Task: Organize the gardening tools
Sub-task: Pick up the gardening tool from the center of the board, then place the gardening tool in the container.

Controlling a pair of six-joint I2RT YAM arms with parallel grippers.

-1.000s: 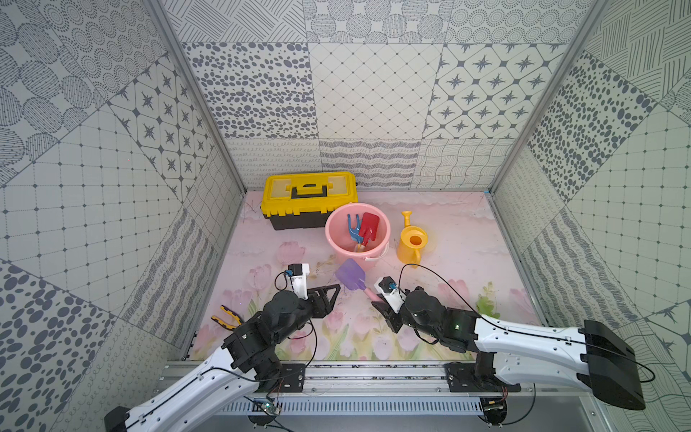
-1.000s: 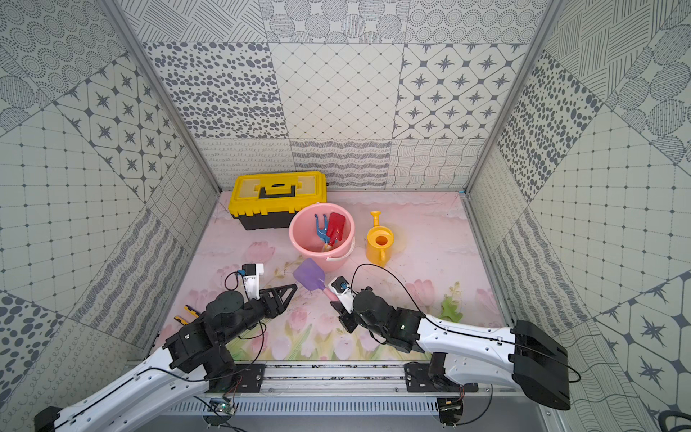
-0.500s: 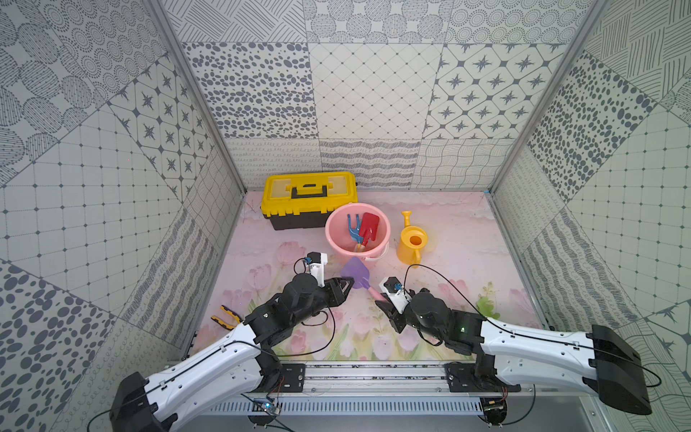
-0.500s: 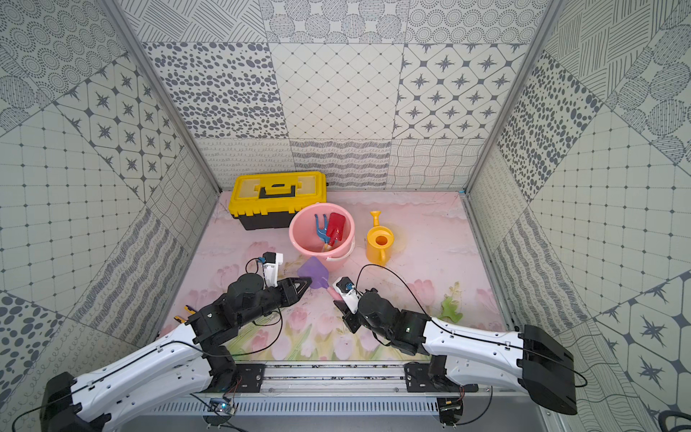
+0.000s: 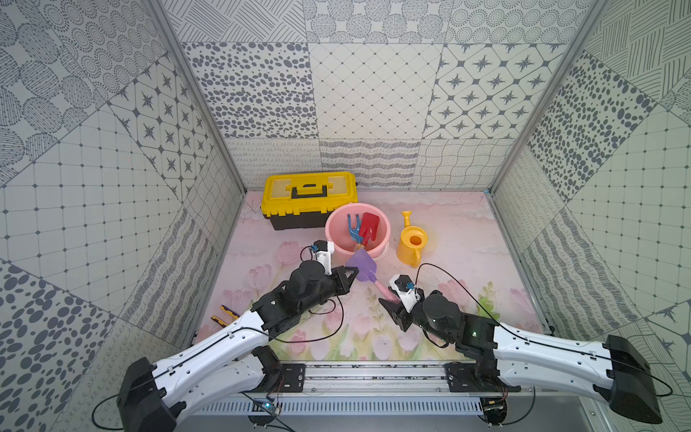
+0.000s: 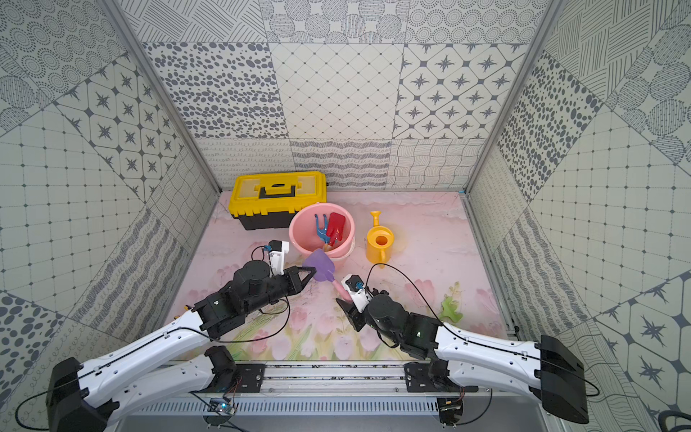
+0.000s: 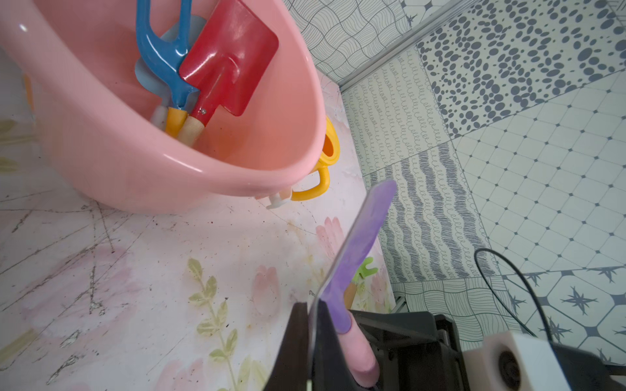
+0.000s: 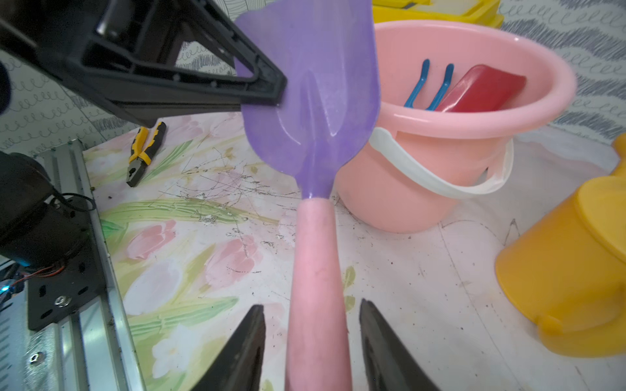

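My left gripper moves outward over the pink bucket's opening next and releases the purple spade there, since a red spade and blue rake stand inside.
A purple spade with a pink handle hangs in the air just in front of the pink bucket. My left gripper is shut on the edge of its blade. My right gripper is open, one finger on each side of the pink handle with a gap both ways. A red spade and a blue rake stand in the bucket, over a light blue tool. A light green rake lies on the floor to the right.
A yellow toolbox stands at the back left, close behind the bucket. A yellow watering can sits right of the bucket. Yellow-and-black pliers lie by the left wall. Patterned walls close in three sides.
My left arm has reached forward to the purple spade and its gripper has shut on the blade. My right gripper has opened off the pink handle.
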